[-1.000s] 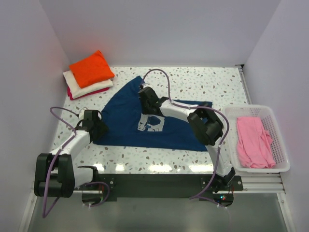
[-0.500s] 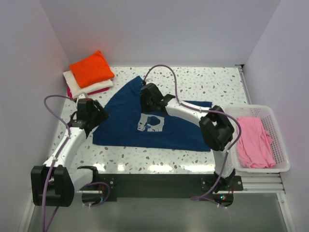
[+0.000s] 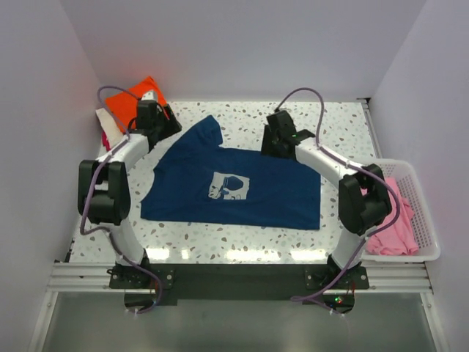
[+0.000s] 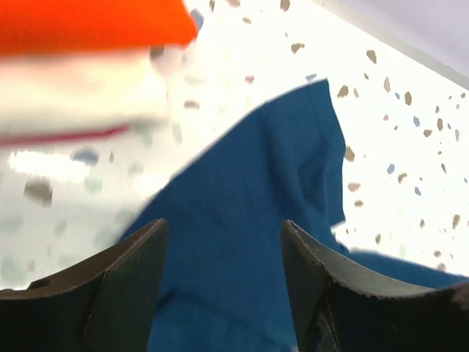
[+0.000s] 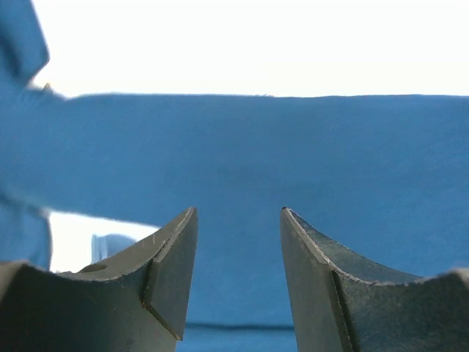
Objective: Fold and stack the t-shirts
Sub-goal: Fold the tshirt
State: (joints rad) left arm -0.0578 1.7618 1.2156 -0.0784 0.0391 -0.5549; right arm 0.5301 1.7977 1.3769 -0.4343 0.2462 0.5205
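Observation:
The t-shirt's far sleeve sticks out onto the bare table, so I will move my left gripper to the right in the top view and down onto the sleeve's outermost corner.
A navy blue t-shirt (image 3: pixel 234 187) with a pale chest print (image 3: pixel 229 186) lies spread flat in the middle of the table. My left gripper (image 3: pixel 165 126) hangs open over its far left sleeve (image 4: pixel 308 147), beside the folded stack. Blue cloth lies below the left gripper (image 4: pixel 223 221), with nothing between its fingers. My right gripper (image 3: pixel 272 145) is open above the shirt's far edge. In the right wrist view the right gripper (image 5: pixel 239 209) shows blue fabric (image 5: pixel 293 154) beneath and white table past its far edge. The stack has an orange tee (image 3: pixel 126 103) on top, then a cream one (image 4: pixel 73 95), then a magenta one (image 4: pixel 66 136).
A white slotted basket (image 3: pixel 426 224) stands at the right edge of the table with a pink t-shirt (image 3: pixel 399 213) in it. My right arm's elbow (image 3: pixel 363 198) partly covers the basket's left side. White walls close in the back and both sides.
The right gripper opened, let go of the navy shirt and moved to its far edge. The left arm swung from the shirt's near left side to the far sleeve. The shirt now lies flatter.

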